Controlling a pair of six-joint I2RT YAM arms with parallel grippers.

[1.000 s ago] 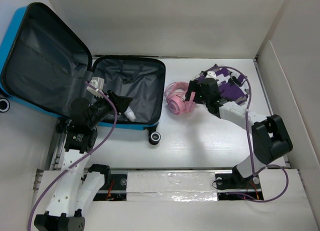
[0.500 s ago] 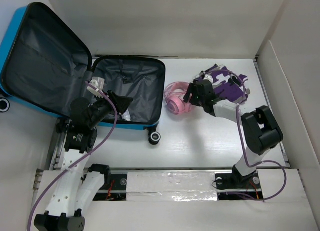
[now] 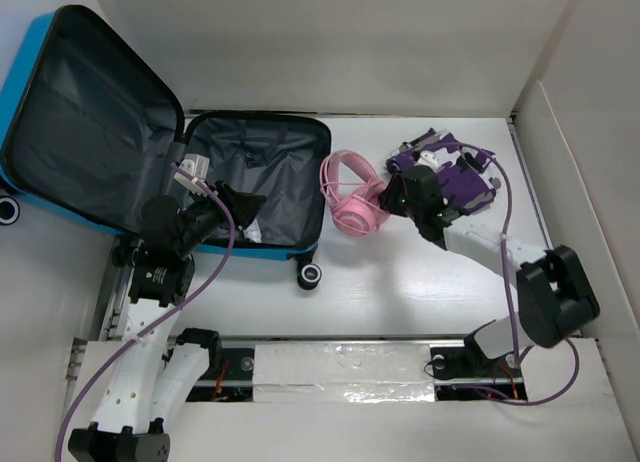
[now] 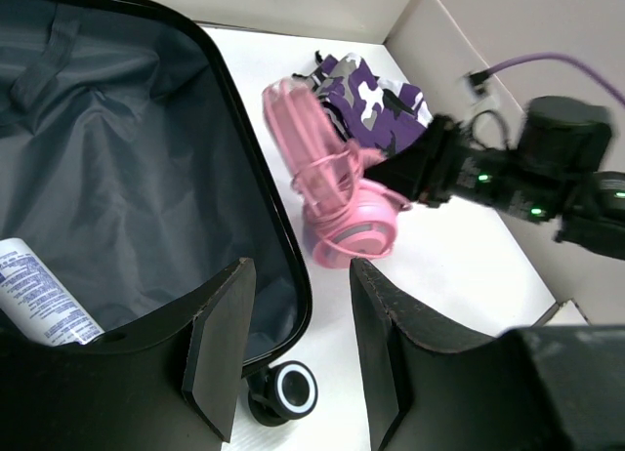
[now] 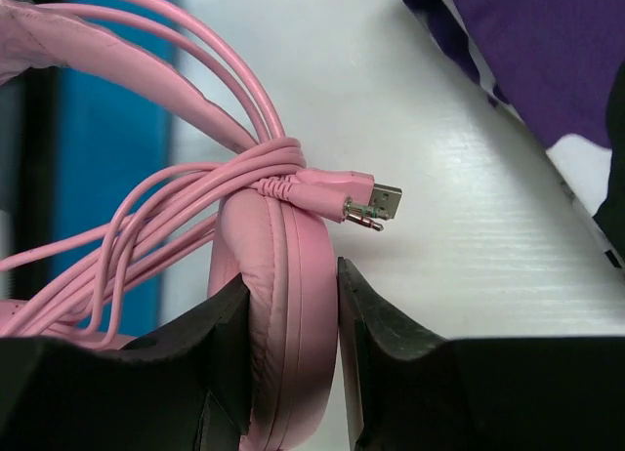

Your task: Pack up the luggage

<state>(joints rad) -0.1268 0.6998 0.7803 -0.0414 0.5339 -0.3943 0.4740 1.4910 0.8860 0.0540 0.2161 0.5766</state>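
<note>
The space beside the bottle is free, so my right gripper will next lift the headphones (image 3: 352, 194), move over the case's rim, and go down to let go of them on the dark grey lining (image 3: 284, 184).
The luggage (image 3: 275, 167) lies open at the left, a bright blue shell with dark grey lining (image 4: 127, 178); its lid (image 3: 80, 112) leans back. Pink headphones (image 3: 352, 194) with a bundled pink cable are held up off the table just right of the case. My right gripper (image 3: 386, 198) is shut on one ear cup (image 5: 278, 305), a finger pressed on each side. The cable plugs (image 5: 366, 205) stick out above the fingers. My left gripper (image 4: 301, 275) hangs open over the case's near right rim, with nothing between its fingers.
A white bottle (image 4: 39, 295) lies in the case's near left corner. A purple camouflage garment (image 3: 455, 177) is bunched behind the right gripper. A black-and-white wheel (image 3: 310, 275) juts from the case's near corner. White walls stand at the back and right.
My right gripper has closed from wide open onto the headphones' ear cup. The headphones have tipped up, with the headband now standing toward the case. The left arm has not moved.
</note>
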